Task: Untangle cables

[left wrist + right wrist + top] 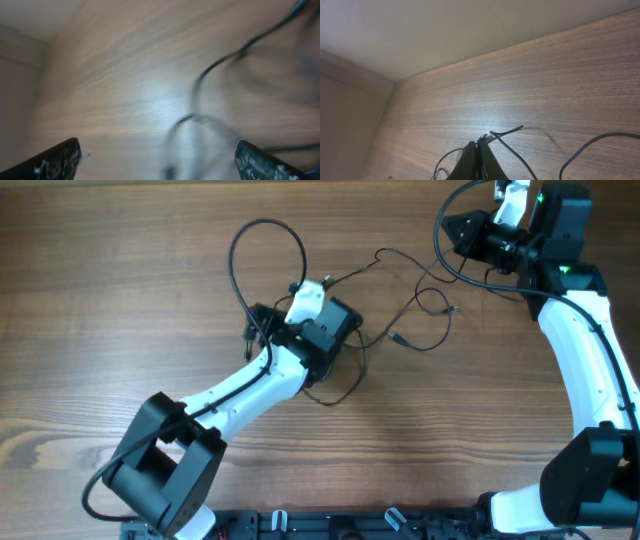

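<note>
The straight part of the cable (351, 346) lies to the right of my left gripper in the overhead view, running sideways, so I will shift over it and turn the gripper's fingers crosswise.
Two thin black cables lie on the wooden table. One cable (398, 337) curls in loops right of centre. The other cable (330, 400) loops out from under my left gripper (325, 330). In the left wrist view the left gripper (160, 161) is wide open just above the table, and a blurred cable (195, 100) runs between its fingertips (60, 160) without touching them. My right gripper (448, 228) hovers at the back right. Seen from its wrist, the right gripper (477, 145) is shut on a cable (506, 132) whose short end sticks out past the tips.
Thicker black arm cables arch over the table by the left wrist (262, 235) and near the right wrist (445, 260). A pale wall (445, 35) borders the table's far edge.
</note>
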You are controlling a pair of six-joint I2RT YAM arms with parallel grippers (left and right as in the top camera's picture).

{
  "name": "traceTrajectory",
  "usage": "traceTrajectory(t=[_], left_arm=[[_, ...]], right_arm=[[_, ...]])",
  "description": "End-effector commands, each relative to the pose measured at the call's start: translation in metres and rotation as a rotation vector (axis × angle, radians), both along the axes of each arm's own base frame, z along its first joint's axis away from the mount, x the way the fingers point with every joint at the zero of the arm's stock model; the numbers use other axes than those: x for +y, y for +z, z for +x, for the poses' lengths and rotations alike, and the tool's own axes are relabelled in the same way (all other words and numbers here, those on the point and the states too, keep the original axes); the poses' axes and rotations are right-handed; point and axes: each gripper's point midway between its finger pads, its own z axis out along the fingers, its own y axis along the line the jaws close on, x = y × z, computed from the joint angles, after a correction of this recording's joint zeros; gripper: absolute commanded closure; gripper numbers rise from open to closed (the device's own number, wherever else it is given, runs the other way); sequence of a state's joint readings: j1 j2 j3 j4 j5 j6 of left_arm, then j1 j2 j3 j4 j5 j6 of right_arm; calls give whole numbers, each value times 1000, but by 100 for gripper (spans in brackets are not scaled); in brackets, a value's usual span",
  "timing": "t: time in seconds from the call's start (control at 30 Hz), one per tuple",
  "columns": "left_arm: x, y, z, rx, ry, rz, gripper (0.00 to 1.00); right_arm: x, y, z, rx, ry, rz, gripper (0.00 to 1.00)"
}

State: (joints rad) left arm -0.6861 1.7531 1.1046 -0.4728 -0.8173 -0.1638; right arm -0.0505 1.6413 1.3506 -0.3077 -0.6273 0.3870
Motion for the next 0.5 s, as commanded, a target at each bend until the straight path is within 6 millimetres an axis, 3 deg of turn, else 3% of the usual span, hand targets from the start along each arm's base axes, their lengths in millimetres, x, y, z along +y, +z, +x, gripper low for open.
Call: traceTrajectory(t=[0.0,0.03,0.07,0.13,0.23,0.47], left_arm=[[-127,-14,-19,258,-430,-560,0],[-150,-12,-29,304,-595,-590,3],[-157,-13,-31,305,-683,-555,5],[-153,-28,-32,324,-803,-394,0],[-140,-53,-34,384,-929,-193,3],[-137,-80,-33,429,-1110,-4,10]], right_arm=[[0,12,-1,-37,8,-17,95],[0,11,-1,-37,8,-17,95],[0,12,-1,-38,8,-18,95],[0,11,-2,-34,8,-17,95],[0,7,-4,-15,8,-17,95],[0,1,-8,-12,35,-61,95]])
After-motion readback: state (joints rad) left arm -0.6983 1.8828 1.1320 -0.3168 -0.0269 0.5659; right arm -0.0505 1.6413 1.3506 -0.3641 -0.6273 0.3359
